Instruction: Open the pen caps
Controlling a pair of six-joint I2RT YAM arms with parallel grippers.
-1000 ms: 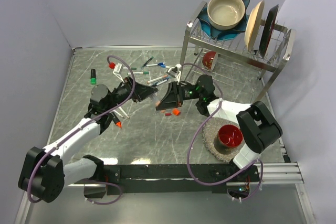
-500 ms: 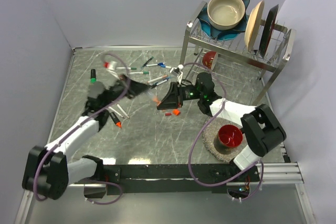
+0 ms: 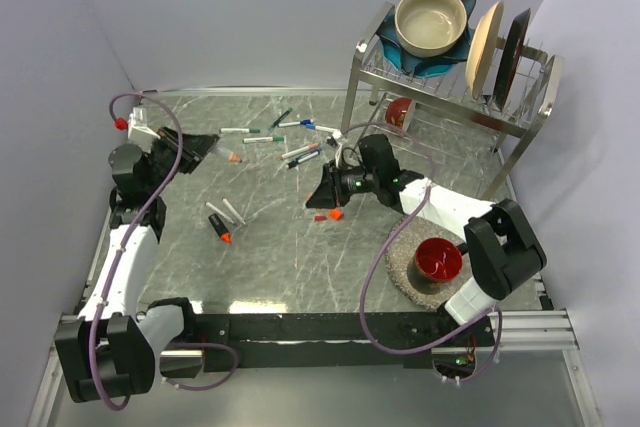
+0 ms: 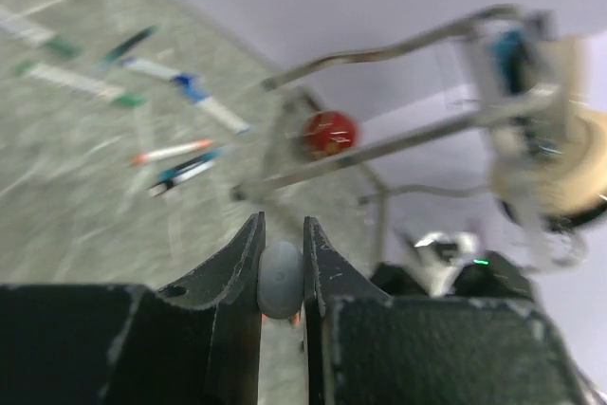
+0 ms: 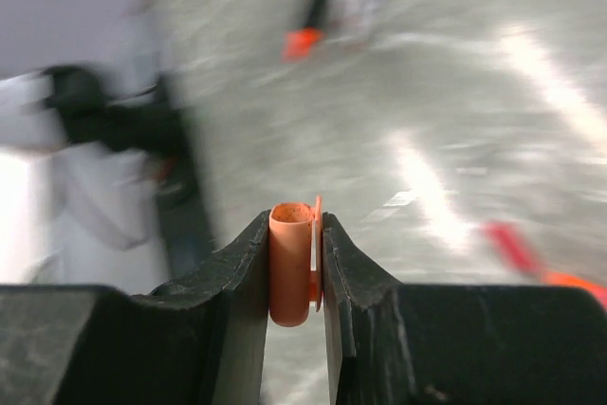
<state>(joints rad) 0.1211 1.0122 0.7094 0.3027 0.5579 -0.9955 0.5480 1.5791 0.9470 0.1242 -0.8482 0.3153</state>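
My left gripper should next move back and down, tilting toward the tabletop, and let go of the white marker's body beside the black marker [image 3: 222, 220], because the white marker's orange tip is already bare.
My left gripper [image 3: 220, 150] is at the far left of the table, shut on a white marker barrel [image 3: 228, 155] whose bare orange tip points right. In the left wrist view its rounded grey-white end [image 4: 282, 279] sits between the jaws. My right gripper [image 3: 311, 203] is at mid table, shut on an orange pen cap [image 5: 292, 272], its open end facing away. An orange cap [image 3: 336, 214] and a small red one [image 3: 320, 217] lie just below it. A black marker with an orange cap [image 3: 220, 230] lies left of centre.
Several capped markers [image 3: 300, 154] lie scattered at the back of the table. A dish rack [image 3: 450, 87] with a bowl and plates stands back right. A red bowl [image 3: 438, 259] sits on a round mat at the right front. Walls close the left and back.
The two grippers were together at mid table. My left gripper has swung far left with the marker barrel, and the orange cap has stayed in my right gripper.
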